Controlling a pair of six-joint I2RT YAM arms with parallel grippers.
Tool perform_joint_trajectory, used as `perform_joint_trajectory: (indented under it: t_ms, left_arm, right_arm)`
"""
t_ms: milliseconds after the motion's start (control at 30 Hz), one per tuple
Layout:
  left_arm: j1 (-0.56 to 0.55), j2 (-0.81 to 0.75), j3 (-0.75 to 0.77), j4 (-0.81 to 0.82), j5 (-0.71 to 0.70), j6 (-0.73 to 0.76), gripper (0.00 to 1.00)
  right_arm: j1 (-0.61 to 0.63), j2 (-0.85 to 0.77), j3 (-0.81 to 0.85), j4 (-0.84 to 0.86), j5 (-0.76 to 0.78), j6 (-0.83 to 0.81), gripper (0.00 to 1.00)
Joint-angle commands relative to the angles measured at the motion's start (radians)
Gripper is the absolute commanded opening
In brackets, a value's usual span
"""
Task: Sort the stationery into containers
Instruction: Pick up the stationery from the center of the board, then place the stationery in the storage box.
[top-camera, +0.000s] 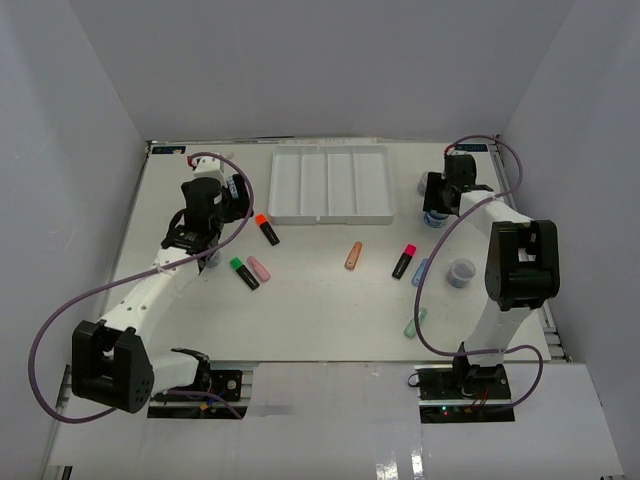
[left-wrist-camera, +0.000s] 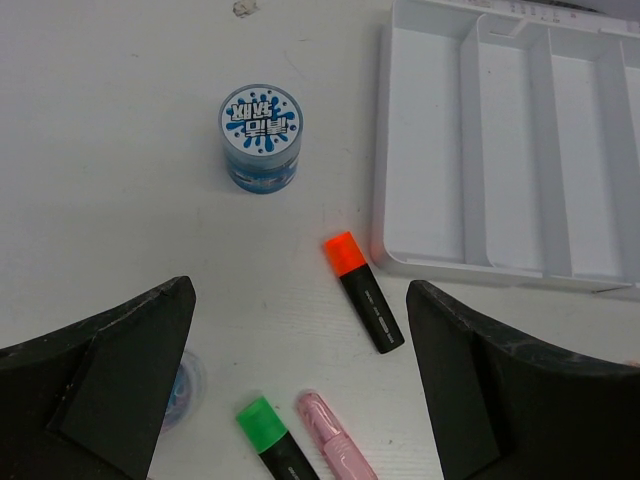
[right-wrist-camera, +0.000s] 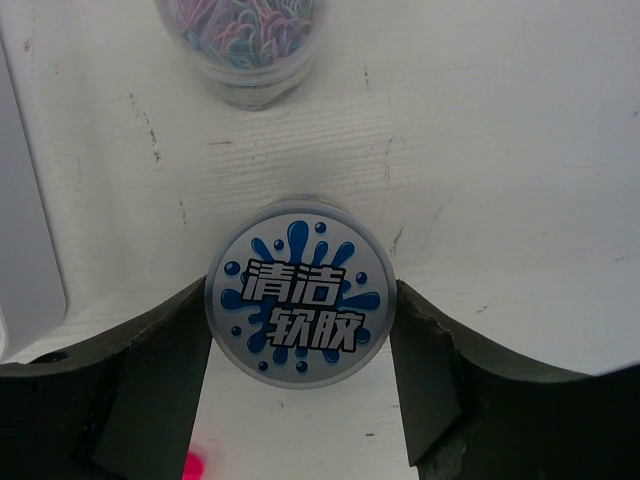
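Observation:
The tray's end section beside the jar is empty, so my right gripper needs to lift the jar outward over the tray's rim next, then lower it inside.
The white four-compartment tray (top-camera: 330, 185) (left-wrist-camera: 510, 150) lies at the back of the table. My right gripper (top-camera: 437, 203) (right-wrist-camera: 300, 325) stands to its right, with a finger against each side of a blue-labelled jar (right-wrist-camera: 300, 310) (top-camera: 435, 218). My left gripper (top-camera: 196, 244) (left-wrist-camera: 300, 300) hangs open over the table. In front of it lie an orange-capped black highlighter (left-wrist-camera: 363, 292) (top-camera: 266, 229), a green-capped one (left-wrist-camera: 268, 432) (top-camera: 243, 272) and a pastel pink one (left-wrist-camera: 335, 445) (top-camera: 259, 268). Another blue-labelled jar (left-wrist-camera: 260, 138) stands further off.
A clear jar of coloured clips (right-wrist-camera: 242, 40) stands just beyond the gripped jar. Mid-table lie a pastel orange highlighter (top-camera: 353, 255), a pink-capped black one (top-camera: 403, 262), a blue one (top-camera: 421, 270), a mint one (top-camera: 413, 322) and a grey jar (top-camera: 461, 272). White walls enclose the table.

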Motion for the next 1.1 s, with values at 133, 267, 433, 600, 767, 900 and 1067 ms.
perform_joint_trajectory:
  t_ms: [133,267,433,600,767,900,1067]
  left_arm:
    - [0.002,0.017,0.01,-0.003,0.031,-0.006,0.98]
    - [0.002,0.039,0.019,-0.013,0.044,-0.009,0.98]
    - [0.002,0.059,0.023,-0.02,0.049,-0.009,0.98]
    - [0.002,0.07,0.025,-0.023,0.044,-0.009,0.98]
    - [0.002,0.088,0.029,-0.027,0.047,-0.012,0.98]
    - [0.002,0.097,0.03,-0.03,0.061,-0.018,0.98]
    - [0.002,0.119,0.037,-0.036,0.078,-0.021,0.98]
  right_arm:
    - [0.017,-0.062,0.059,0.006,0.012,-0.05,0.47]
    - [0.066,-0.088,0.163,-0.034,0.019,-0.111,0.4]
    - [0.161,-0.039,0.346,-0.046,-0.014,-0.246,0.4]
    - [0.207,0.079,0.524,-0.037,-0.049,-0.3,0.38]
    - [0.224,0.151,0.553,0.049,-0.113,-0.312,0.38]
    - [0.23,0.205,0.568,0.104,-0.153,-0.318,0.38]
    - [0.232,0.243,0.518,0.251,-0.166,-0.329,0.38]
